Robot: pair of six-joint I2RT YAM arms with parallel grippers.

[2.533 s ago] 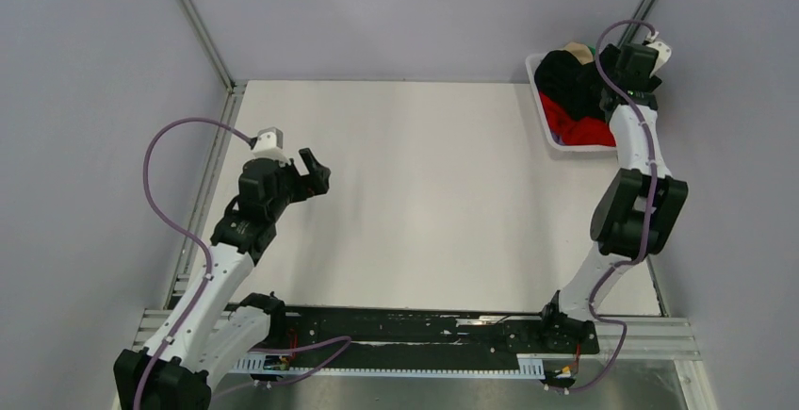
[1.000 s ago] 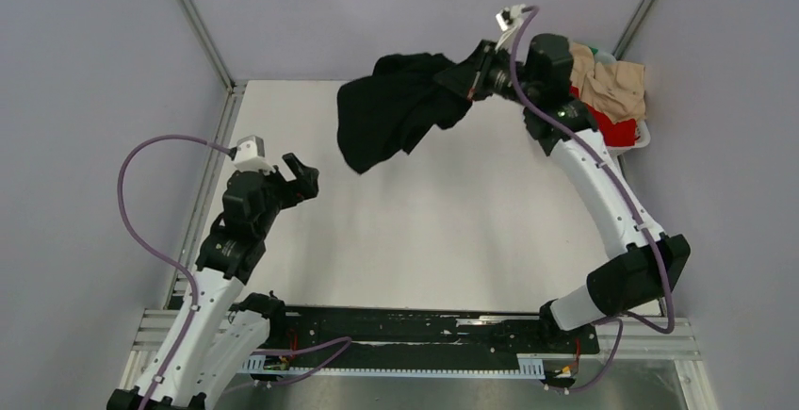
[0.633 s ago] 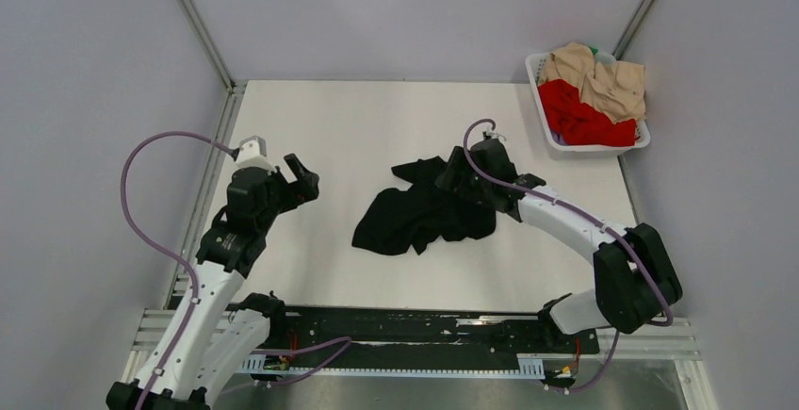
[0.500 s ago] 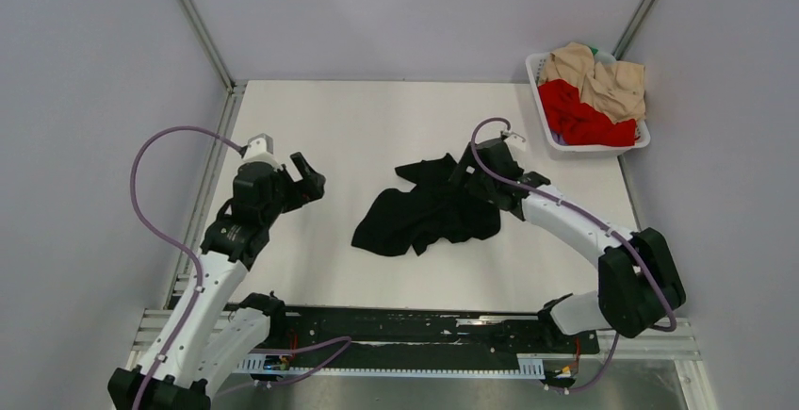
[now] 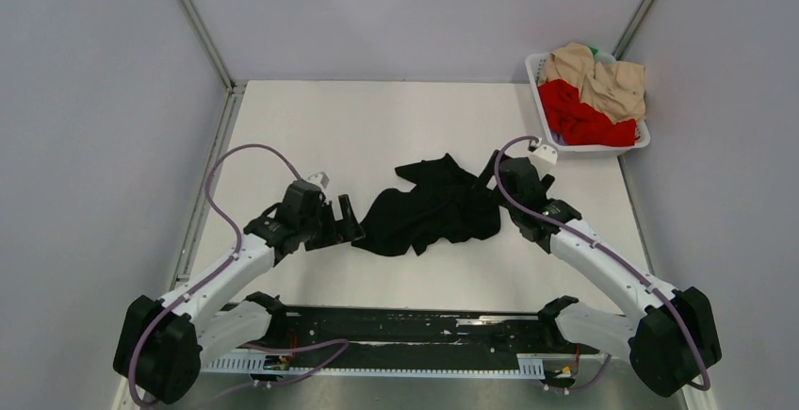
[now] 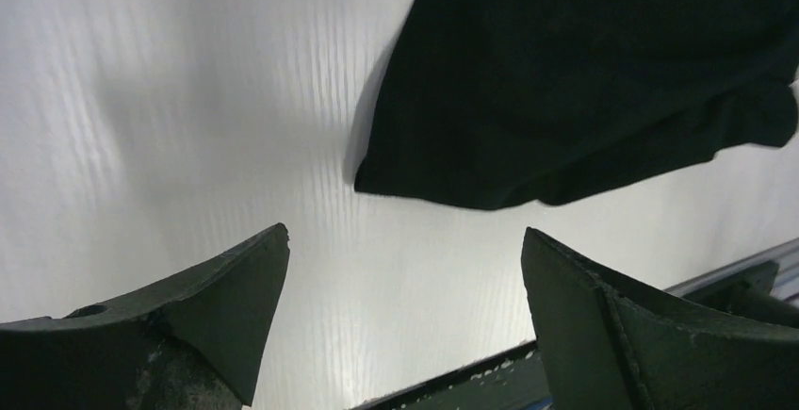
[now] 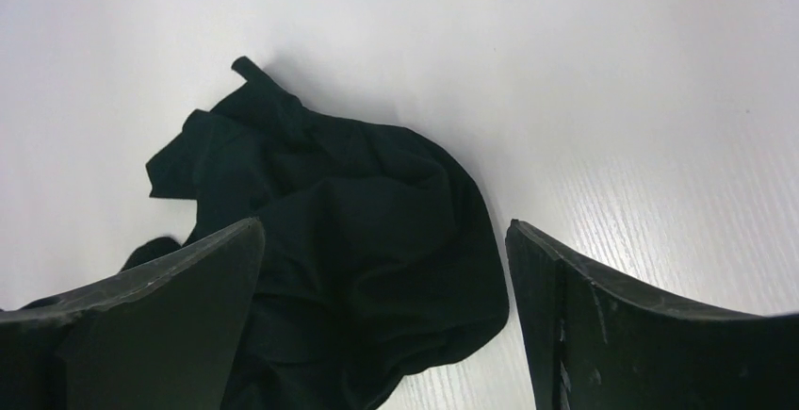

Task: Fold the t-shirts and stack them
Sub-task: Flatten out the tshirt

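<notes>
I should move my left gripper down and to the right in the top view, onto the black t-shirt's pointed corner (image 5: 366,242) (image 6: 384,172). That corner is below and beyond the gripper's open fingers.
A black t-shirt (image 5: 429,207) lies crumpled in a heap at the middle of the table. My left gripper (image 5: 350,221) is open just off its left edge. In the left wrist view the black t-shirt's corner (image 6: 584,71) lies beyond the left gripper (image 6: 405,236), with only bare table between the jaws. My right gripper (image 5: 490,176) is open at the heap's right side. The right wrist view shows the right gripper (image 7: 386,226) standing wide apart above the black t-shirt (image 7: 349,174) and gripping nothing. A red t-shirt (image 5: 579,120) and a beige t-shirt (image 5: 603,75) lie bunched in the basket.
The white plastic basket (image 5: 595,149) stands at the table's far right corner. Grey walls and metal frame posts (image 5: 198,28) close in the table on three sides. A black rail (image 5: 415,330) with the arm bases runs along the near edge.
The right gripper carried the black t-shirt from the basket, dropped it mid-table, opened and drew back to the right. The left arm swung down and right to the shirt's left edge.
</notes>
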